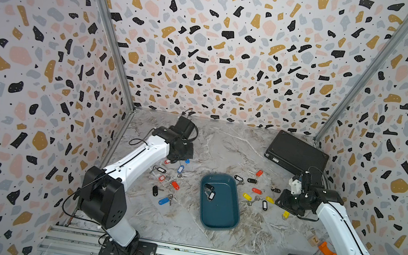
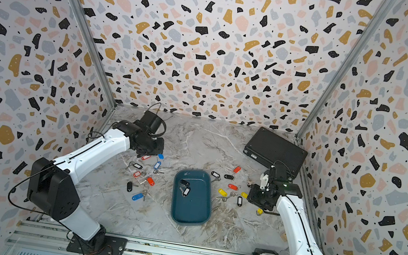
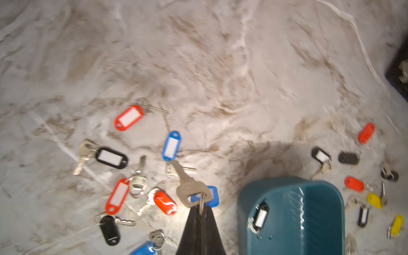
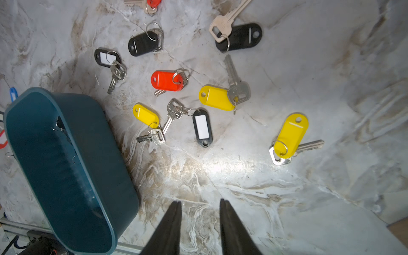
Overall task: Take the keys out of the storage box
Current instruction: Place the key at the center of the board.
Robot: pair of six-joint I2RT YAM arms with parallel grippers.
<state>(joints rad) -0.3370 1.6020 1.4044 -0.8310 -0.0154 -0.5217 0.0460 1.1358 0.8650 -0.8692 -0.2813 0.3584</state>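
The left gripper next needs to move away from the box and down to let go of the ring, since clear marble past the white-labelled black tag lies farther to the left.
The storage box (image 1: 221, 215) is a teal tray in the middle of the marble table, also in the left wrist view (image 3: 320, 220) and right wrist view (image 4: 72, 176). Keys with black tags (image 1: 210, 192) lie in its far end. My left gripper (image 3: 201, 206) is shut on the ring of a silver key (image 3: 189, 192) with a blue tag (image 3: 213, 196), held above the table left of the box. My right gripper (image 4: 200, 204) is open and empty over bare table, right of the box. Several tagged keys lie on both sides (image 1: 166, 180) (image 1: 256, 196).
A black ribbed case (image 1: 296, 153) lies at the back right corner. A small wooden block (image 1: 314, 240) and an orange piece (image 1: 326, 251) sit near the right arm's base. Patterned walls close in the left, back and right.
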